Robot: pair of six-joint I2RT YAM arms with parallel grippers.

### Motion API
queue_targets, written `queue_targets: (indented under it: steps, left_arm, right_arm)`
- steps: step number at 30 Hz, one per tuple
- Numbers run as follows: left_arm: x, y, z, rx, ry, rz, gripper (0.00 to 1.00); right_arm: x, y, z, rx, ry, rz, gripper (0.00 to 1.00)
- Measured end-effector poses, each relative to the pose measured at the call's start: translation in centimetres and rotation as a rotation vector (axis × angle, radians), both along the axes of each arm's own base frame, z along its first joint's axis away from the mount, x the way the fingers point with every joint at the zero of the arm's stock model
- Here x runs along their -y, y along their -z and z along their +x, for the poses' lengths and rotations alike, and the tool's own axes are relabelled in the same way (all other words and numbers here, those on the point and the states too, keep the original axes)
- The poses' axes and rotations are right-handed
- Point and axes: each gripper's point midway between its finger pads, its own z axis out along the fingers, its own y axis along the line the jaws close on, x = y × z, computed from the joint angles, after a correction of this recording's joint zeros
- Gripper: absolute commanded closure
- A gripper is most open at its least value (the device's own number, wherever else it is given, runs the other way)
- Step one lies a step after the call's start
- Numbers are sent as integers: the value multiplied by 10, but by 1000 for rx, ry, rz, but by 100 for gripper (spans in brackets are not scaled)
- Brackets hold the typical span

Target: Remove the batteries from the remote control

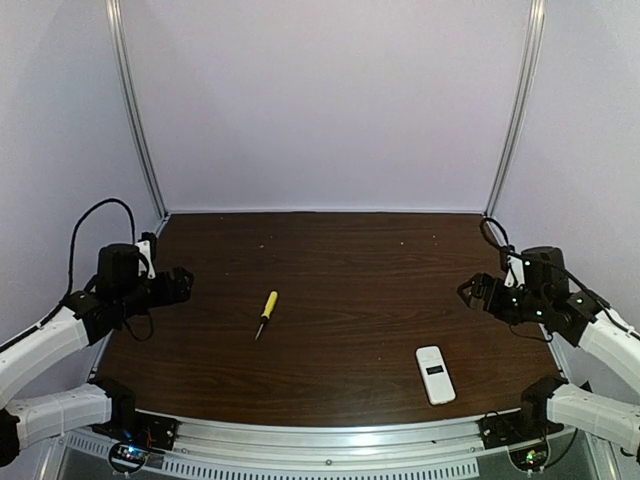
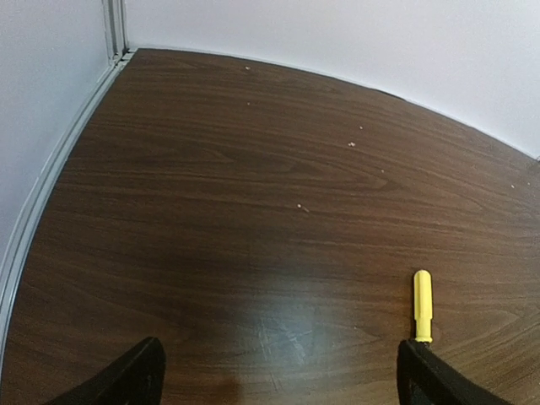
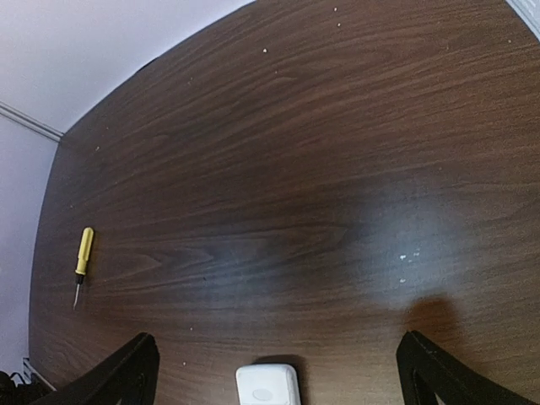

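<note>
The remote control's far end with its oval mark should stay uncovered, so my right gripper should go down toward the near rails onto the remote control's near end point(image 1: 439, 391).
The white remote control point(image 1: 435, 374) lies flat on the dark wood table at the near right, its back with a small dark label facing up. Its top end shows at the bottom edge of the right wrist view point(image 3: 267, 386). No batteries show; they are hidden or out of view. My left gripper point(image 1: 180, 285) is open and empty, raised over the table's left edge. My right gripper point(image 1: 470, 293) is open and empty, raised at the right, behind and to the right of the remote. In both wrist views the black fingertips point(image 2: 135, 375) point(image 3: 126, 371) stand wide apart at the bottom corners.
A yellow-handled screwdriver point(image 1: 266, 312) lies left of centre, tip toward the near edge; it also shows in the left wrist view point(image 2: 422, 305) and the right wrist view point(image 3: 83, 257). Metal rails run along the table's near edge point(image 1: 330, 440); pale walls enclose the back and sides.
</note>
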Motion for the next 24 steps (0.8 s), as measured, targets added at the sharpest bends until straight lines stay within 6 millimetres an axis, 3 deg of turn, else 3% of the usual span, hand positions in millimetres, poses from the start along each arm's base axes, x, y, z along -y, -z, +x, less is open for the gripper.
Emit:
queue_targets:
  steps: [10,18,24]
  left_arm:
    - [16,16,-10,-42,68,4,3]
    - [34,19,-23,-53,136,8,3]
    - [45,20,-31,-54,171,13,3]
  right_arm:
    - [-40,32,-45,-124,-93,-146,0]
    - [-85,60,-81,-201,-215,-339,0]
    - [-87,82,-100,-229,-213,-452,0]
